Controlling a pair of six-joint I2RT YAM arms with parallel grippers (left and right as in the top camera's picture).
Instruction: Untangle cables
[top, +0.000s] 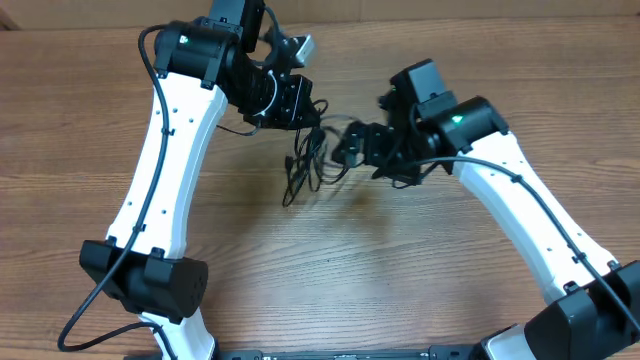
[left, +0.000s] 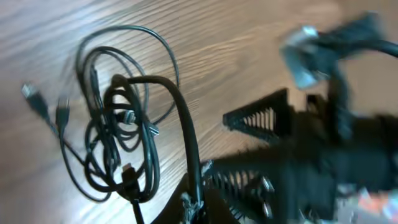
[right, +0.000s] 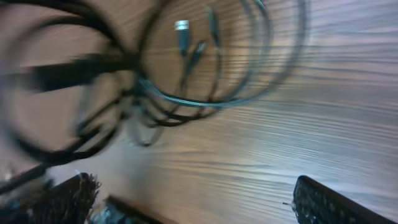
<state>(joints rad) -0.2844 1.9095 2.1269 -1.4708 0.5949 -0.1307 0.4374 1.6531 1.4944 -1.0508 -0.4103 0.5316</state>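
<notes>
The left gripper draws the black cord to the left in the overhead view next and releases it over the bare wood, because that piece runs into the coil.
The cables (top: 303, 160) are a loose coil of thin black cords hanging to the wooden table (top: 330, 260) between my two arms. In the left wrist view the cables (left: 118, 143) show two plug ends splayed to the left. One strand arcs up from them into my left gripper (left: 196, 208), which is shut on it. From overhead the left gripper (top: 305, 115) sits just above the coil. My right gripper (top: 345, 148) is close on the coil's right side and open. In its blurred wrist view the right gripper (right: 199, 202) has only bare wood between its fingers, with the cables (right: 199, 99) beyond them.
Both white arms reach in from the near edge, the left arm (top: 165, 150) and the right arm (top: 530, 210). A thicker black robot cable (top: 105, 290) loops beside the left arm's base. The table is bare wood all around the coil.
</notes>
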